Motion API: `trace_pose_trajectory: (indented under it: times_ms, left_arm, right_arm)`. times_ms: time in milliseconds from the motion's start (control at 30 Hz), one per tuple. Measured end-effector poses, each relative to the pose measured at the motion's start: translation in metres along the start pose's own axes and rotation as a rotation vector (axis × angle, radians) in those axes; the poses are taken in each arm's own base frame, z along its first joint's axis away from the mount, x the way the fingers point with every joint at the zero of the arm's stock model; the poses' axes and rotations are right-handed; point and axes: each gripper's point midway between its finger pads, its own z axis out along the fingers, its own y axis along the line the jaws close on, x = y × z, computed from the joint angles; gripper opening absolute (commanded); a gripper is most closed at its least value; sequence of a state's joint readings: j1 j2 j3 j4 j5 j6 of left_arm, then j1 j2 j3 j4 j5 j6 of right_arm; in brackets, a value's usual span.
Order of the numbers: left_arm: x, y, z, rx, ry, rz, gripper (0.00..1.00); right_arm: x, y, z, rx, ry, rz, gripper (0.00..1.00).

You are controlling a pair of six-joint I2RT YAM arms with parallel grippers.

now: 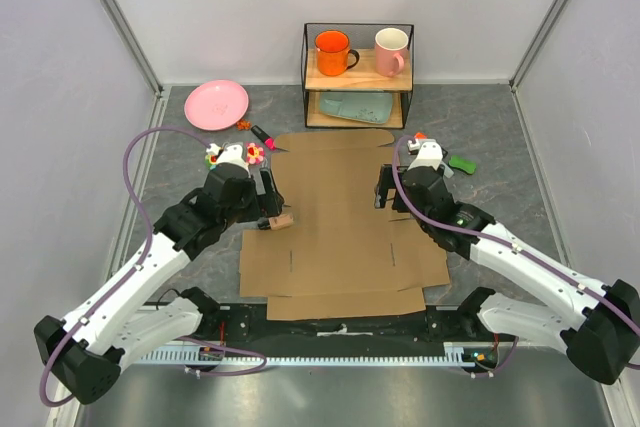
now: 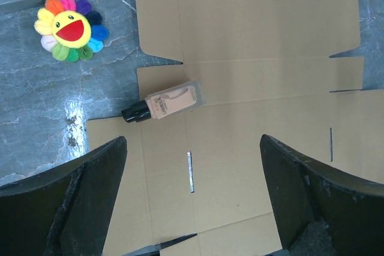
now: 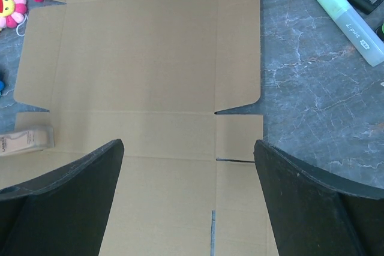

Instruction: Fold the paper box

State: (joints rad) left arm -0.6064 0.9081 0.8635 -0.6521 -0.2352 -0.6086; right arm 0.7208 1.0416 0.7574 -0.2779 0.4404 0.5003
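Observation:
The foundation bottle's beige body (image 1: 283, 220) comes between my left gripper's open fingers as I lower and close them next. The bottle lies below the gripper on the paper box (image 1: 335, 247).
The paper box (image 1: 335, 247) lies flat and unfolded on the grey table, a brown cardboard sheet with flaps and crease lines. My left gripper (image 1: 268, 197) hovers over its left edge, open and holding nothing. In the left wrist view the gripper (image 2: 192, 142) is above the paper box (image 2: 258, 58), near a short slit. My right gripper (image 1: 385, 192) hangs over the sheet's right side, also open. The right wrist view shows the gripper (image 3: 187, 145) above the paper box (image 3: 138, 58), near its right flaps. A beige foundation bottle (image 2: 171, 101) lies on the sheet's left flap.
A rainbow flower plush (image 2: 71, 22) sits left of the sheet. A pink plate (image 1: 216, 104) is at the back left. A wire shelf (image 1: 358, 75) behind holds an orange mug (image 1: 332, 52), a pink mug (image 1: 391, 50) and a teal plate. A pale green highlighter (image 3: 348, 22) lies to the right.

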Motion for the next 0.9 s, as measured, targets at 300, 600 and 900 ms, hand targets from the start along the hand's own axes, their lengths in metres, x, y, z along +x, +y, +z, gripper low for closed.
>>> trace_pose_trajectory:
  times_ms: [300, 600, 900]
  left_arm:
    - [0.006, 0.002, 0.009, -0.021, 0.032, 0.006, 0.86]
    - [0.035, 0.012, 0.049, -0.165, 0.135, -0.116, 0.81]
    - [0.077, 0.032, 0.09, -0.301, 0.282, -0.068, 0.91]
  right_arm:
    - [0.004, -0.001, 0.004, 0.008, 0.013, -0.009, 0.98]
    - [0.012, 0.005, 0.009, -0.013, 0.038, -0.003, 0.98]
    - [0.032, 0.002, 0.012, -0.027, 0.081, -0.013, 0.98]
